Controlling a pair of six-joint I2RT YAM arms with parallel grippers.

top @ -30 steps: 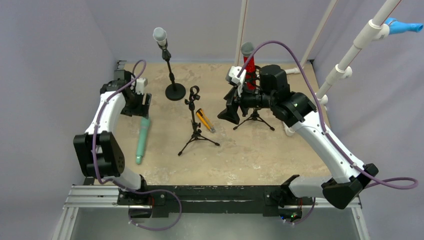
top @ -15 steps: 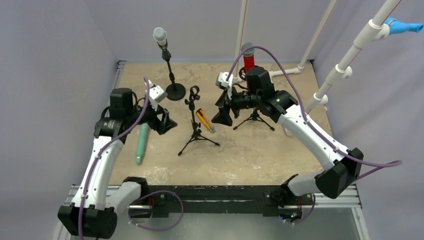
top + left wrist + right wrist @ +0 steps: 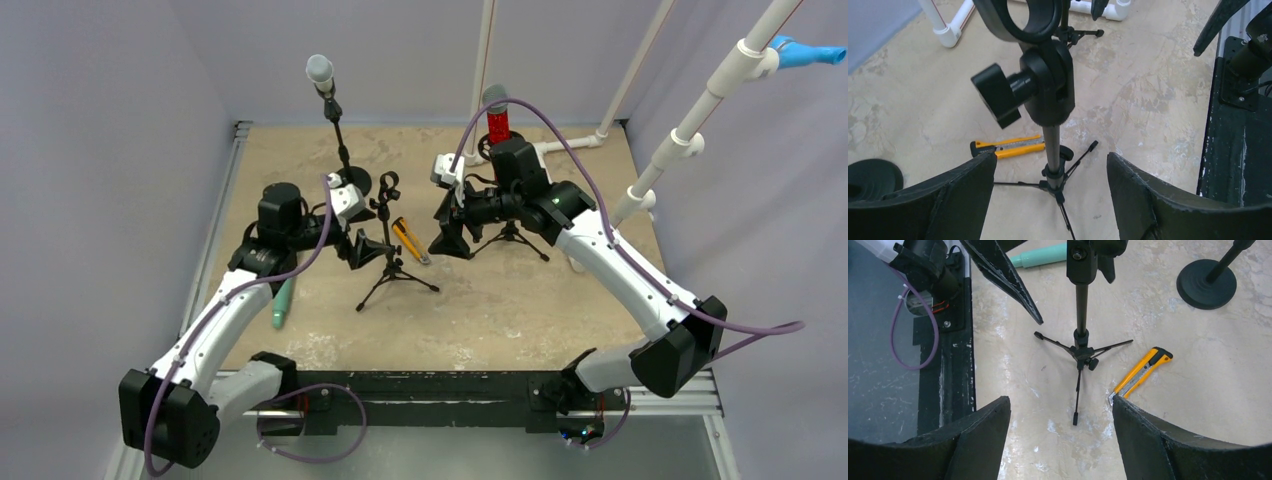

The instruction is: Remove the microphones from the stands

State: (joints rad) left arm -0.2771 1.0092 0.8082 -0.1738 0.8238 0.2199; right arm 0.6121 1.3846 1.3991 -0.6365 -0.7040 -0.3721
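The empty stand's pole (image 3: 387, 232) (image 3: 1051, 145) stands between the open fingers, so my left gripper brings both its fingers together on the pole just below the empty stand's clip next.
A grey-headed microphone (image 3: 319, 70) stands in the clip of a round-base stand (image 3: 341, 140) at the back left. A red microphone (image 3: 496, 118) sits on a tripod stand (image 3: 511, 234) behind my right arm. A teal microphone (image 3: 283, 298) lies flat on the table. An empty tripod stand (image 3: 388, 240) is in the middle. My left gripper (image 3: 372, 247) is open, its jaws either side of the empty stand's pole (image 3: 1051, 145) without touching it. My right gripper (image 3: 450, 235) is open and empty, facing the same stand (image 3: 1081, 305) from the right.
A yellow utility knife (image 3: 410, 238) lies just right of the empty stand, and it also shows in the left wrist view (image 3: 1008, 147) and right wrist view (image 3: 1141, 372). White PVC pipes (image 3: 690, 130) rise at the back right. The round stand base (image 3: 1206, 283) is close behind.
My left arm has swung from the far left edge in to the empty middle stand. My right gripper has shifted slightly left, away from the red microphone's stand.
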